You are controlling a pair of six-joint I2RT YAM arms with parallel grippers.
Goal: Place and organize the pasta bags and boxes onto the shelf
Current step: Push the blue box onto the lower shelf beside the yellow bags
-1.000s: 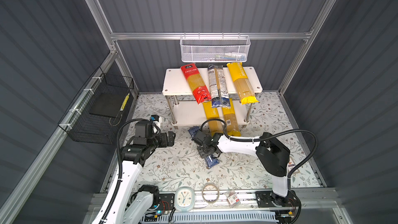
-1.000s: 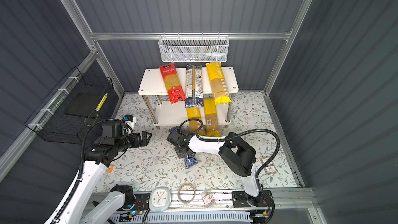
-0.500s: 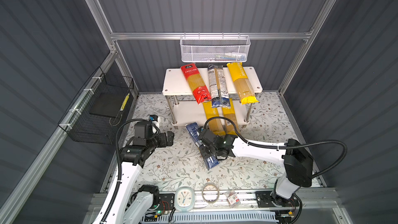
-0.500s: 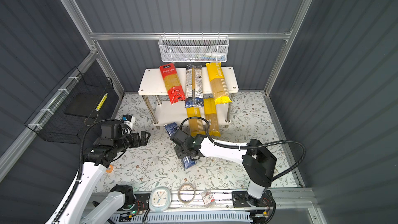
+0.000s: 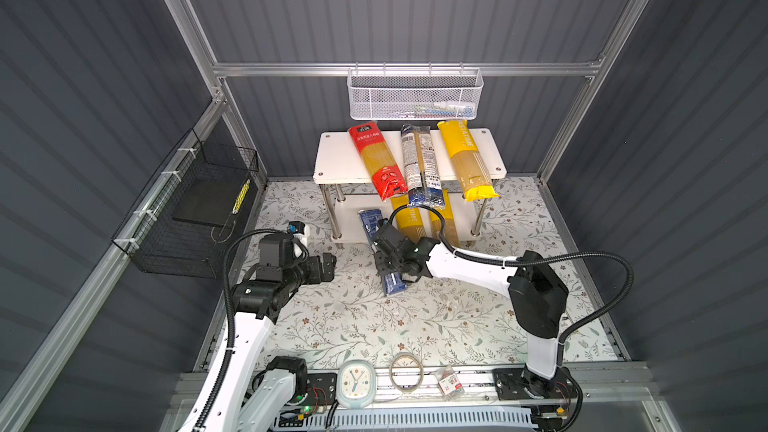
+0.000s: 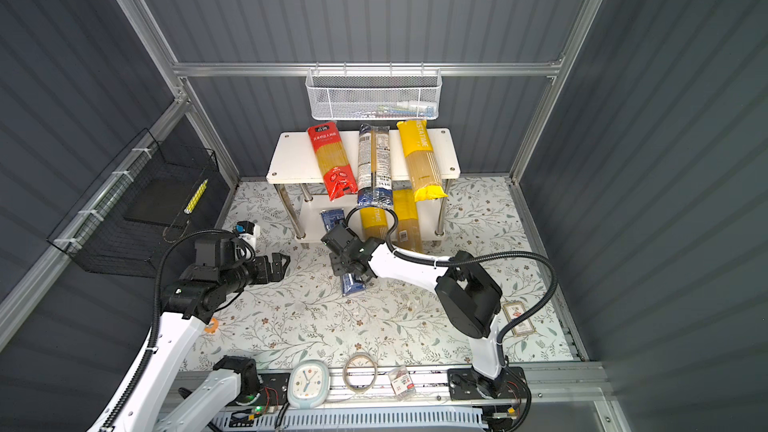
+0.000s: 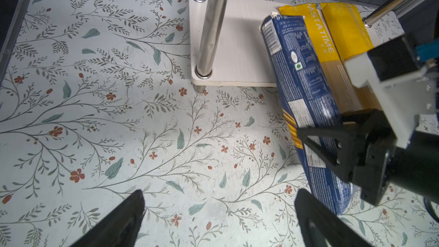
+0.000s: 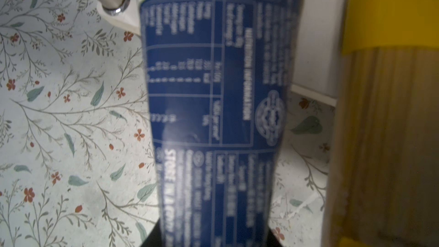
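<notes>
The box's near end overhangs the mat, so I should next push my right gripper outward and release the box on the lower board's bare part [image 5: 353,219].
My right gripper [image 5: 388,263] [image 6: 348,264] is shut on the dark-blue pasta box [image 5: 374,226] [image 6: 332,220] [image 8: 213,115] at about its middle. The box lies slanted, its far end over the lower board of the white shelf [image 5: 336,155] [image 7: 237,43] and its near end above the floral mat. It sits beside two yellow bags [image 5: 409,218] [image 7: 318,34] on that board. The top board holds a red bag [image 5: 376,160], a clear bag with dark-blue ends [image 5: 419,164] and a yellow bag [image 5: 465,160]. My left gripper [image 5: 328,265] [image 7: 219,210] hangs open and empty over the mat, left of the box.
A white mesh basket [image 5: 415,97] hangs on the back wall above the shelf, and a black wire basket [image 5: 187,209] on the left wall. A chrome shelf leg [image 7: 213,24] stands left of the box. A clock [image 5: 355,380], tape ring [image 5: 406,371] and small packet [image 5: 449,384] lie along the front rail.
My right arm has stretched toward the shelf, carrying the dark-blue box from the mat until its far end lies over the lower board. The left arm has barely moved.
</notes>
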